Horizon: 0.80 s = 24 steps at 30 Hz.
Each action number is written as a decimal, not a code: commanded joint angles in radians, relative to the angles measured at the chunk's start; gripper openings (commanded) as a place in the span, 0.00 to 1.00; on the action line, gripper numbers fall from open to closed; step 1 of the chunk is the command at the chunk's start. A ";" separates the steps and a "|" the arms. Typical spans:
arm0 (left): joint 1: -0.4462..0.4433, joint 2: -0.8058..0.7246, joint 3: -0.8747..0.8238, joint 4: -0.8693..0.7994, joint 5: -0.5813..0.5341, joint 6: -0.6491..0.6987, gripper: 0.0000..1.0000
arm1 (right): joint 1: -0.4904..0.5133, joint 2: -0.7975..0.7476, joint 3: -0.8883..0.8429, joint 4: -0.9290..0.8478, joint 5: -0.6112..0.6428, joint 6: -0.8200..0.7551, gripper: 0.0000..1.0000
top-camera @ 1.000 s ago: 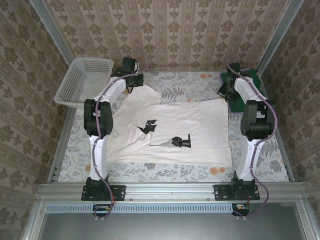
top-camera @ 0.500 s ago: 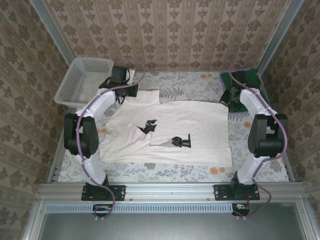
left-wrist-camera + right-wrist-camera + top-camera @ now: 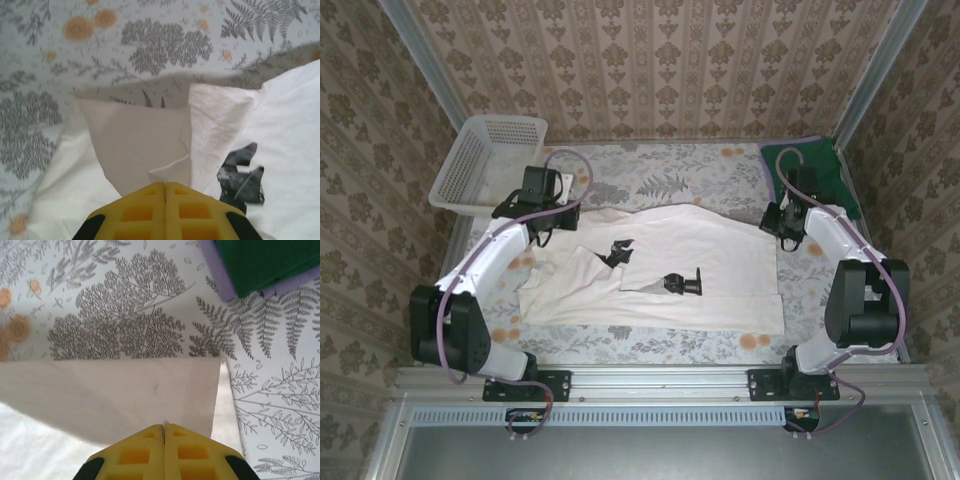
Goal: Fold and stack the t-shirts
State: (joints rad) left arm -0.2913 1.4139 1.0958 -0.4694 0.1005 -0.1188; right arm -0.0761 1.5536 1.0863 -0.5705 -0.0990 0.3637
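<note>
The cloth beside the black print lies below and back from my left gripper, so it should next move back and down to release the raised edge.
The cream-white t-shirt (image 3: 700,250) lies spread across the middle of the table, with black print (image 3: 620,249) on its folded left part. My left gripper (image 3: 548,222) is shut on the shirt's far left edge. In the left wrist view the yellow fingertips (image 3: 165,186) pinch a lifted fold of white cloth (image 3: 135,145) beside the black print (image 3: 240,172). My right gripper (image 3: 778,222) is shut on the far right corner, and its tips (image 3: 164,427) pinch the raised cloth (image 3: 115,395). The dark green t-shirt (image 3: 832,172) with purplish edging (image 3: 220,280) lies folded at the back right.
A white mesh basket (image 3: 485,160) stands at the back left, partly over the table's edge. The floral tablecloth (image 3: 670,165) shows behind the white shirt and along the near edge (image 3: 650,345). Patterned walls close in the back and both sides.
Both grippers have drawn the white shirt's far edge toward the near side, lifting it off the cloth. Both arms have swung outward and lower. The green shirt is still partly hidden by the right arm.
</note>
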 commanded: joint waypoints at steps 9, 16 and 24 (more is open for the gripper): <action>0.014 -0.129 -0.115 -0.184 -0.069 -0.152 0.00 | -0.051 -0.079 -0.091 0.015 -0.033 -0.088 0.00; 0.015 -0.155 -0.155 -0.227 -0.109 -0.214 0.01 | -0.063 -0.038 -0.083 0.018 -0.030 -0.073 0.00; 0.058 -0.225 -0.121 -0.298 -0.350 -0.342 0.30 | -0.121 -0.038 -0.139 -0.022 0.003 0.048 0.27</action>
State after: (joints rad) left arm -0.2527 1.2335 0.9489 -0.7136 -0.1146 -0.3897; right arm -0.1589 1.5120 0.9779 -0.5636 -0.1127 0.3462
